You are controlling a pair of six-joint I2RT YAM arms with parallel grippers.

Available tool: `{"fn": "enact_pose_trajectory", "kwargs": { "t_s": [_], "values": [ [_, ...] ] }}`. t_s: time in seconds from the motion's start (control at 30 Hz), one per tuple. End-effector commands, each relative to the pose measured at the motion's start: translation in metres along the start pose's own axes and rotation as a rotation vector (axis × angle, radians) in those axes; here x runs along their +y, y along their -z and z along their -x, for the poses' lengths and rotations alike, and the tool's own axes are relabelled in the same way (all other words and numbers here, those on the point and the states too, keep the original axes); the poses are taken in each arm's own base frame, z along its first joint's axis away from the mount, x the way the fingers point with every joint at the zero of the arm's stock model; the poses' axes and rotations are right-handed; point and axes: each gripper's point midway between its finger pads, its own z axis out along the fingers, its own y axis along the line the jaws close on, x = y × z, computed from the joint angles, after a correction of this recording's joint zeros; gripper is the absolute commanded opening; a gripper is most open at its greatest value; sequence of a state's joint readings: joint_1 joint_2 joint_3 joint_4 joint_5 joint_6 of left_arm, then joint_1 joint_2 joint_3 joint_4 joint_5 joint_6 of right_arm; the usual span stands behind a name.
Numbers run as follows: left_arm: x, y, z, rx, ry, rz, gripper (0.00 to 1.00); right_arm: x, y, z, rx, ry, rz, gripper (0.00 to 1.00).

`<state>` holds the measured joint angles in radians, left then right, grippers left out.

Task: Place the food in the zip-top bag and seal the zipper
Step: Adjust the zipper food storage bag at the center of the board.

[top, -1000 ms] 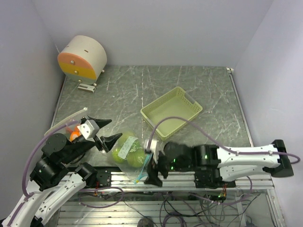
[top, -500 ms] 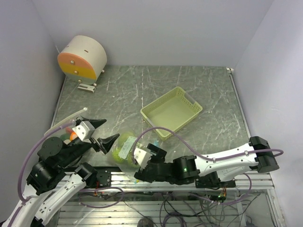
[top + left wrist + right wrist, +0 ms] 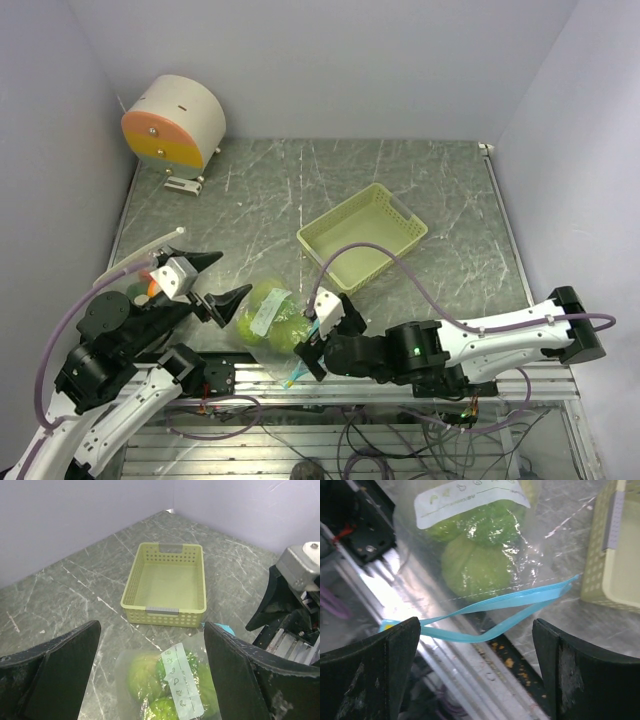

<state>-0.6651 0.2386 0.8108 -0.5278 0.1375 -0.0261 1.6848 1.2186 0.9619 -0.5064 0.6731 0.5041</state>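
Note:
I should move my right gripper toward the table's front bar, onto the zipper's near end to its left in the top view, as the blue zipper pieces gape.
A clear zip-top bag (image 3: 268, 322) lies at the table's near edge with several round green toy foods (image 3: 480, 555) inside and a white label on top. Its blue zipper (image 3: 495, 614) gapes, the two strips apart, hanging over the table's front rail. My right gripper (image 3: 313, 336) is open and empty just right of the bag, its jaws either side of the zipper in the right wrist view (image 3: 475, 626). My left gripper (image 3: 222, 278) is open and empty, left of and above the bag (image 3: 170, 680). An orange food piece (image 3: 152, 288) shows behind the left arm.
A pale yellow-green basket (image 3: 362, 238) stands empty behind the bag and also shows in the left wrist view (image 3: 165, 582). A round white and orange device (image 3: 172, 122) sits at the back left. Walls close in on the left, back and right. Cables hang below the front rail.
My right gripper has shifted from over the bag to its right side at the zipper. The left gripper has barely moved. The bag stays put.

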Motion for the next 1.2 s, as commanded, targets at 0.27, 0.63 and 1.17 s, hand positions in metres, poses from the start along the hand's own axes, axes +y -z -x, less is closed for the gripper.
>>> {"fn": "enact_pose_trajectory", "kwargs": {
  "t_s": [0.27,0.63,1.17],
  "values": [
    [-0.01,-0.011,-0.004,0.031,-0.019,-0.07,0.95,0.065,-0.004,-0.019,0.059,-0.41,0.387,0.86],
    [-0.015,-0.008,-0.001,0.028,-0.072,-0.113,0.94,0.045,-0.049,0.002,0.038,-0.582,0.391,0.71],
    [-0.065,0.015,0.001,-0.038,-0.221,-0.429,0.79,-0.037,-0.088,0.093,-0.143,-0.664,0.216,0.0]
  ]
}}
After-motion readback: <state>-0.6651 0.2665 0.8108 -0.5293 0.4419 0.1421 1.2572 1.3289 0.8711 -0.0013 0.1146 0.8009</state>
